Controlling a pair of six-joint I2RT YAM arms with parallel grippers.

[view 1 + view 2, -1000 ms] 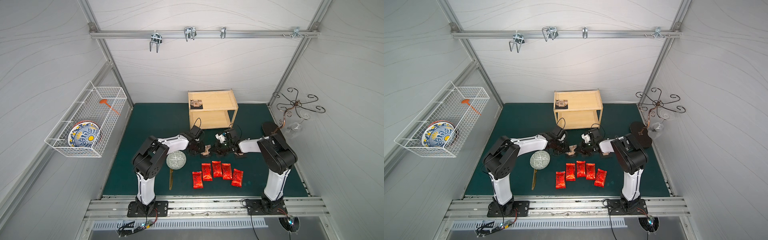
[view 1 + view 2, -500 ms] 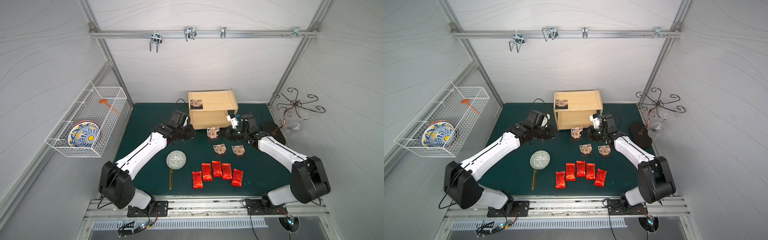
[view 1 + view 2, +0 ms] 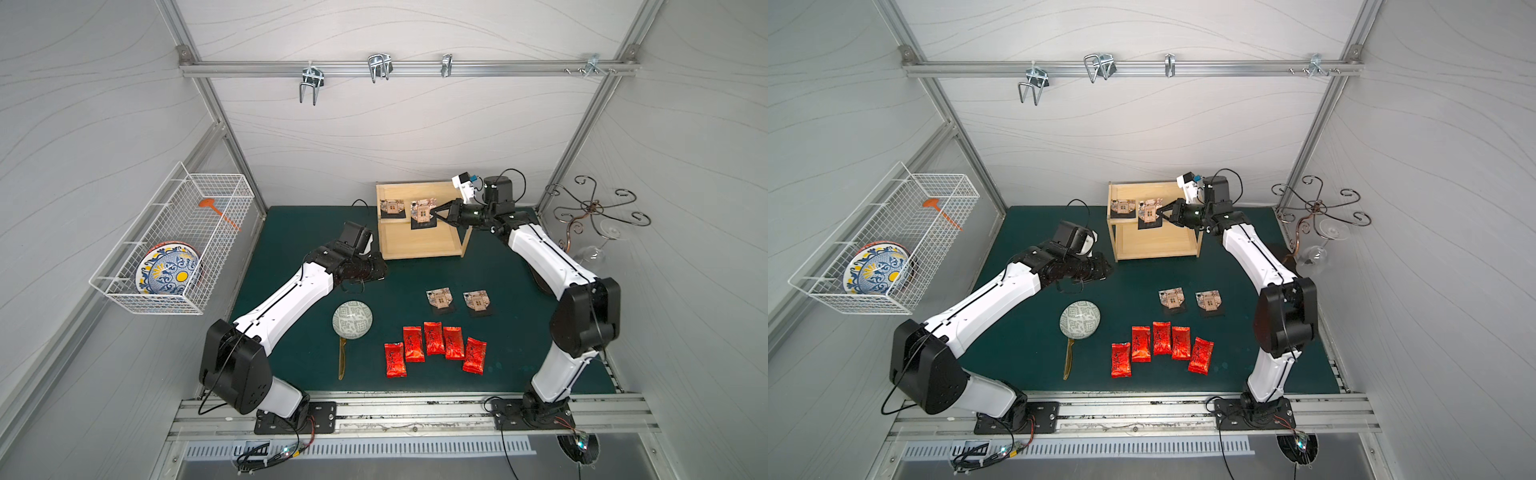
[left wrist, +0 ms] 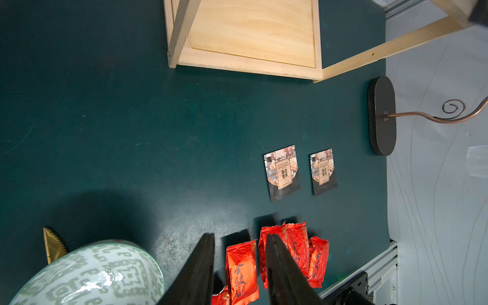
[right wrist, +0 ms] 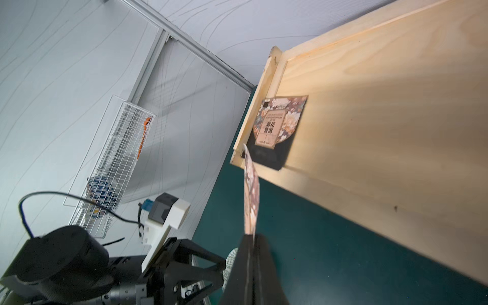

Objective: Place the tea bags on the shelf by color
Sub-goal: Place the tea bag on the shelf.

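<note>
The second tea bag still hangs over the tray's front rim, so the robot's right gripper needs to move outward and down next and release it on bare wood beside the first tea bag.
The light-wood shelf (image 3: 422, 254) (image 3: 1156, 254) stands at the back of the green mat. One beige tea bag (image 3: 392, 207) (image 5: 277, 124) lies on its top tray. My right gripper (image 3: 435, 212) (image 3: 1162, 212) (image 5: 249, 236) is shut on a second beige tea bag (image 3: 422, 212) (image 5: 252, 195), held on edge over the tray's front rim beside the first. Two beige tea bags (image 3: 440, 298) (image 3: 478, 301) (image 4: 282, 170) lie on the mat. Several red tea bags (image 3: 433, 337) (image 4: 241, 269) sit in a row near the front. My left gripper (image 3: 384, 270) (image 4: 240, 236) hovers open and empty left of the shelf.
A green-patterned porcelain bowl (image 3: 352, 319) (image 4: 87, 274) with a gold knife under it lies left of the red row. A copper stand (image 3: 590, 208) with a wine glass (image 3: 590, 251) is at the right wall. A white wire basket (image 3: 174, 245) holding a plate hangs on the left wall.
My right gripper has carried a beige tea bag from the mat up to the shelf's top tray. The left arm has pulled away from the mat's middle and its jaws have opened a little.
</note>
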